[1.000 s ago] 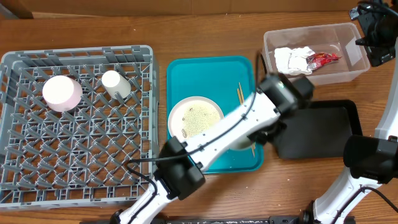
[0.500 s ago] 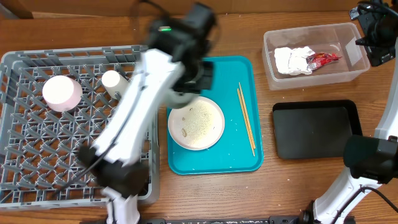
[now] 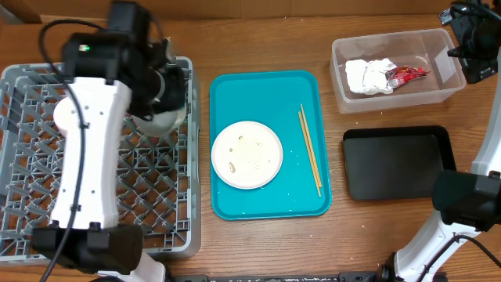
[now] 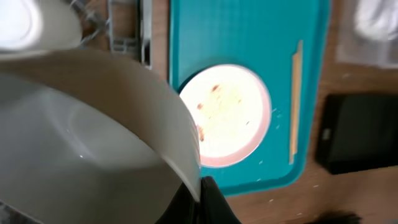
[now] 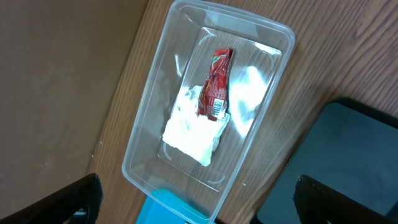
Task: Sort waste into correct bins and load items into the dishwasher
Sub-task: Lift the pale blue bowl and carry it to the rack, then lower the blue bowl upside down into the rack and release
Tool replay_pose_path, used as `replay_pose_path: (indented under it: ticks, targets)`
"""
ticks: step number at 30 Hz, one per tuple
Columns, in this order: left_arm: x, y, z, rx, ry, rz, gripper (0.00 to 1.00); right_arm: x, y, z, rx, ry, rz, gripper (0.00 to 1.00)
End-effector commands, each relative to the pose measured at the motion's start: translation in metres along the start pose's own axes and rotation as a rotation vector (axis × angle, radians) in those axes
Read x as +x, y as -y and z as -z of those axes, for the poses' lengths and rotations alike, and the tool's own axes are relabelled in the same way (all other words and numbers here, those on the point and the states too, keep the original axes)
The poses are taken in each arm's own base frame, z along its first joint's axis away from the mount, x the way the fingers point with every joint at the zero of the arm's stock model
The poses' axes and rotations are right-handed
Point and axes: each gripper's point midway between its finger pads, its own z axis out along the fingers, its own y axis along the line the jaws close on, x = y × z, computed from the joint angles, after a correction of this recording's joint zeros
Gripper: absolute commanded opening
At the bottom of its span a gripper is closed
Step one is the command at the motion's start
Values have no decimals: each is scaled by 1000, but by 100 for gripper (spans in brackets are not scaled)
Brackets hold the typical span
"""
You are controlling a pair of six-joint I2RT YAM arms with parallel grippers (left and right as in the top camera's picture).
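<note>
The rack still has free pegs, so my left gripper needs to go left in the overhead view, then tilt and lower the bowl onto the rack's wires (image 3: 129,143) beside the pinkish dish.
My left gripper (image 3: 174,92) is shut on the rim of the pale bowl (image 3: 160,119) and holds it over the far right part of the grey rack (image 3: 31,196). In the left wrist view the bowl (image 4: 93,137) fills the left side, pinched by the jaws (image 4: 202,194). The white plate (image 3: 246,154) with rice crumbs and the chopsticks (image 3: 309,149) lie on the teal tray (image 3: 266,86). The napkin (image 3: 366,75) and red wrapper (image 3: 407,74) lie in the clear tub (image 3: 446,86). My right gripper (image 5: 199,196) is open, high above the tub. The cup is hidden in the overhead view.
The black tray (image 3: 399,160) sits right of the teal tray, below the tub. The pinkish saucer (image 3: 58,117) in the rack is mostly covered by my left arm. The white cup shows beside the bowl in the left wrist view.
My left arm swung from the right side of the teal tray across to the rack, carrying the bowl. The plate and chopsticks are now uncovered. The right arm has not moved.
</note>
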Motion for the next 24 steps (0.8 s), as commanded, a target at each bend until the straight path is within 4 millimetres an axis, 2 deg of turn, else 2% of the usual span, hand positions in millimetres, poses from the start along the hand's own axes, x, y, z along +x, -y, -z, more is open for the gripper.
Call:
replay_pose_path:
  ticks: [1, 2, 5, 11, 13, 18, 24]
  targets:
    - [-8, 14, 9, 283, 19, -102, 4, -3, 1, 1, 3, 12, -1, 100]
    - [-12, 10, 13, 331, 32, -95, 4, -3, 1, 1, 3, 12, -1, 100]
    - [-21, -19, 19, 425, 77, -62, 5, -3, 1, 1, 3, 12, -1, 100]
    - [-22, -52, 7, 569, 95, -4, 4, -3, 1, 1, 3, 12, -1, 100]
    - [-23, -70, -1, 606, 91, 52, 4, -3, 1, 1, 3, 12, -1, 100]
    - [-24, -90, -3, 681, 130, 87, 4, -3, 1, 1, 3, 12, 0, 100]
    - [-18, -109, -20, 689, 109, 128, 4, -3, 1, 1, 3, 12, -1, 100]
